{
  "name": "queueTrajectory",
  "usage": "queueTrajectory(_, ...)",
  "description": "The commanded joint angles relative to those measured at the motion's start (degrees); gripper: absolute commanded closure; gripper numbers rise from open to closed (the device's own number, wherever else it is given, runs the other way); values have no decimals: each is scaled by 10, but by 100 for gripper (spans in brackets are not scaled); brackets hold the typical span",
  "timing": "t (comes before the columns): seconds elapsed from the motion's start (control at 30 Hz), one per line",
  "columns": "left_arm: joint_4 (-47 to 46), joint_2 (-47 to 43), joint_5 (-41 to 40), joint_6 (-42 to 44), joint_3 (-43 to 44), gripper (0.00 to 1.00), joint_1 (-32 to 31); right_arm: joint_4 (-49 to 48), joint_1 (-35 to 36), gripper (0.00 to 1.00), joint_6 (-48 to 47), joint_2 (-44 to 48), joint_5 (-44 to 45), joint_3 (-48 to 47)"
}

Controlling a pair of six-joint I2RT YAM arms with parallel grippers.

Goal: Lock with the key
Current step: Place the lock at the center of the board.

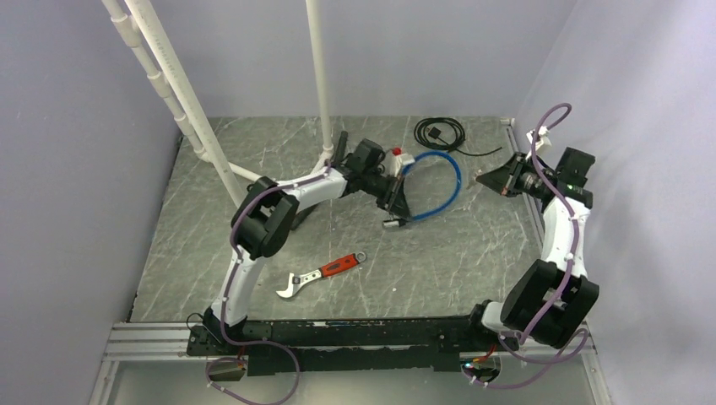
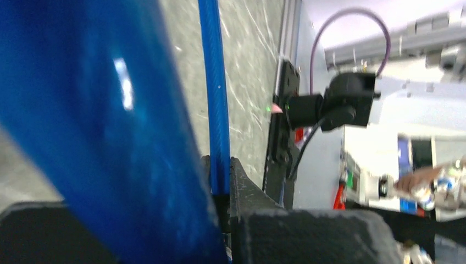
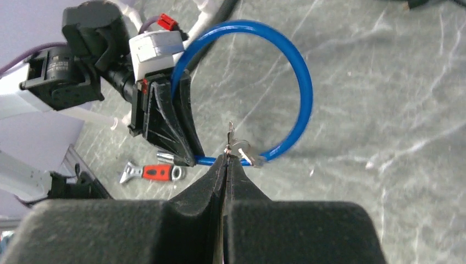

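My left gripper will take the cable back and down onto the bare tabletop [image 1: 409, 273] beside the red-handled wrench and release it there, since that spot is free.
The lock is a blue cable [image 1: 452, 181] bent into a loop over the table's back middle. My left gripper [image 1: 393, 201] is shut on the cable [image 2: 218, 110] close to its metal end [image 3: 165, 158], which pokes out beyond the black fingers [image 3: 170, 121]. The loop [image 3: 299, 82] stands upright in front of my right gripper [image 3: 227, 157], which is shut on a small silver key [image 3: 231, 133]. A ring [image 3: 242, 147] with a second key hangs from it, just short of the cable. In the top view the right gripper [image 1: 487, 179] sits to the right of the loop, apart from it.
A red-handled wrench [image 1: 322, 272] lies on the table in front of the left arm. A coiled black cord [image 1: 439, 132] lies at the back. White pipes [image 1: 319, 76] rise at the back left. Grey walls close in both sides.
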State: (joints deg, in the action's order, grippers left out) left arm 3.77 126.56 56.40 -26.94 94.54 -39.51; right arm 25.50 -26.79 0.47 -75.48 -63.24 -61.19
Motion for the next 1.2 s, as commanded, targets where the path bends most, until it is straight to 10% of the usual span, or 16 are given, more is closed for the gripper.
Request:
queueTrajectory(0.0,246,37,100,219,102,100,-54,267,-40,100,-232,26,-39,-42)
queueTrajectory(0.3,466,173,154,341,238,100,-121,600,-108,100,-568,31,6,-76)
queueTrajectory(0.5,555,247,143,360,327,100,-151,605,-131,100,-607,48,44,-51)
queueTrajectory(1.0,436,74,-139,303,212,2,-166,604,-131,100,-659,28,57,-34)
queueTrajectory(1.17,370,-5,-229,302,144,1,-164,604,-122,100,-677,21,52,-28)
